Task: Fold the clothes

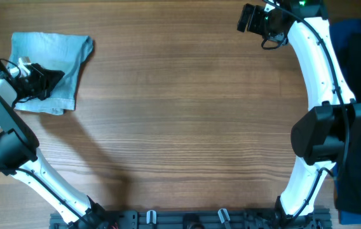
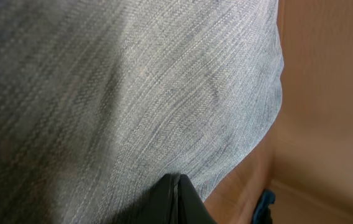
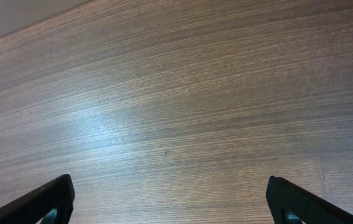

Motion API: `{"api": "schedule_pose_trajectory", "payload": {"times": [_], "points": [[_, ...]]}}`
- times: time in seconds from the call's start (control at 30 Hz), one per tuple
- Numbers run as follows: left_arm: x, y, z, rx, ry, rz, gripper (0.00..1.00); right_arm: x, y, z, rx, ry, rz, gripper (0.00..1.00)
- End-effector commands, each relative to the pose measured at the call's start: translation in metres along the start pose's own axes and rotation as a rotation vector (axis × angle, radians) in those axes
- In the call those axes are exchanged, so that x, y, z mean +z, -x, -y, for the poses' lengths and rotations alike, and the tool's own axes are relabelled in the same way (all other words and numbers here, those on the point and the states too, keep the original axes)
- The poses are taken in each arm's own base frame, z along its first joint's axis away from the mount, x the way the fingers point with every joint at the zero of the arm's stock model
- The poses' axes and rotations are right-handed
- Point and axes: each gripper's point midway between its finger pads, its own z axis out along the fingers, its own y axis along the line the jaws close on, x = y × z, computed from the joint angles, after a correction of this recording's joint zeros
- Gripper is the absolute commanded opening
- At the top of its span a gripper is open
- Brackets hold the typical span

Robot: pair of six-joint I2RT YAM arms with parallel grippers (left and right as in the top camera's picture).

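Observation:
Next, the left gripper rises outward toward the shorts' far corner (image 1: 88, 44) (image 2: 271, 92) and then opens with nothing between its fingers, since that corner lies outward and to its right in the overhead view and the gripper is only pressing on the folded fabric.
The light blue denim shorts (image 1: 56, 54) lie folded into a compact rectangle at the far left of the table. My left gripper (image 1: 57, 77) is shut, its tips resting on the shorts' front right part. In the left wrist view the closed black fingers (image 2: 178, 182) press against the denim (image 2: 133, 81), with no fabric visibly between them. My right gripper (image 1: 245, 19) is at the far back right, open and empty. In the right wrist view its fingers (image 3: 169, 184) are spread wide over bare wood.
A heap of royal-blue and black garments (image 1: 358, 83) lies along the right edge, beside the right arm's base. The wooden table (image 1: 187, 114) spans the middle. The rail of the arm mounts (image 1: 187, 219) runs along the front edge.

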Motion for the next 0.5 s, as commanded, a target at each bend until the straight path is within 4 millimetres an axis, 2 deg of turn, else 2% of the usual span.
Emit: {"api": "schedule_pose_trajectory", "payload": {"times": [0.0,0.13,0.23,0.3,0.4,0.47], "points": [[-0.004,-0.004,0.001,0.019,0.005,0.003,0.06,0.0,0.002,0.003,-0.004,-0.013,0.008,1.0],[-0.035,0.006,0.059,0.086,-0.075,0.073,0.07,0.0,0.002,0.003,-0.004,-0.013,0.008,1.0],[-0.044,0.002,0.087,0.152,-0.079,0.101,0.09,0.0,0.002,0.003,-0.004,-0.013,0.008,1.0],[-0.036,-0.001,0.094,0.184,-0.041,0.116,0.12,0.0,0.002,0.003,-0.004,-0.013,0.008,1.0],[-0.015,-0.002,0.084,0.203,0.08,0.146,0.13,0.0,0.002,0.003,-0.003,-0.013,0.008,1.0],[0.001,-0.004,0.084,0.24,0.112,0.151,0.13,0.0,0.002,0.003,-0.004,-0.013,0.008,1.0]]}}
